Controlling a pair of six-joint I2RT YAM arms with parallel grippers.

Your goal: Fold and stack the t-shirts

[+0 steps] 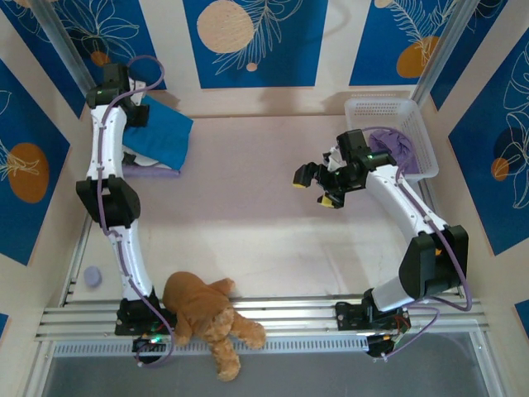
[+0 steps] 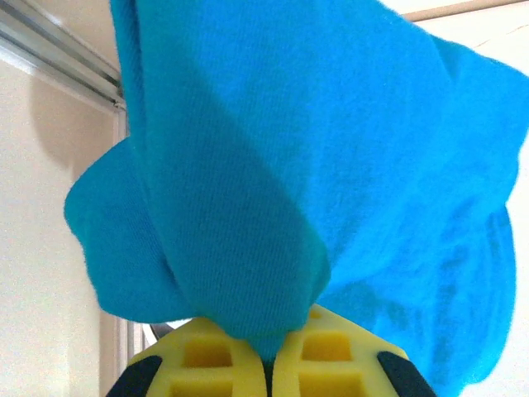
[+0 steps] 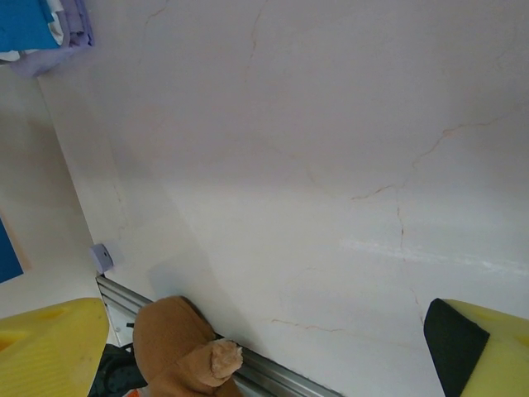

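Note:
I should next move my left gripper down and toward the side over the folded lavender t-shirt (image 1: 151,171) and let go, because the teal-blue t-shirt lies crooked on it.
My left gripper (image 1: 139,113) is at the far left corner, shut on a bunched fold of the large teal-blue t-shirt (image 1: 164,134). In the left wrist view the teal-blue t-shirt (image 2: 314,149) hangs above the closed yellow fingers (image 2: 207,364). A pale lavender t-shirt (image 1: 153,170) lies folded under it. Another lavender t-shirt (image 1: 392,144) sits in the white basket (image 1: 423,141). My right gripper (image 1: 314,187) hovers open over the bare table, holding nothing; its fingers (image 3: 50,343) stand wide apart. The white shirt with black blotches shows in the stack, between the teal and lavender shirts.
A brown teddy bear (image 1: 207,314) lies over the near rail between the arm bases, and the teddy bear (image 3: 178,351) also shows in the right wrist view. Blue patterned walls close in the table. The teal shirt (image 3: 23,23) and lavender shirt (image 3: 76,25) sit far off.

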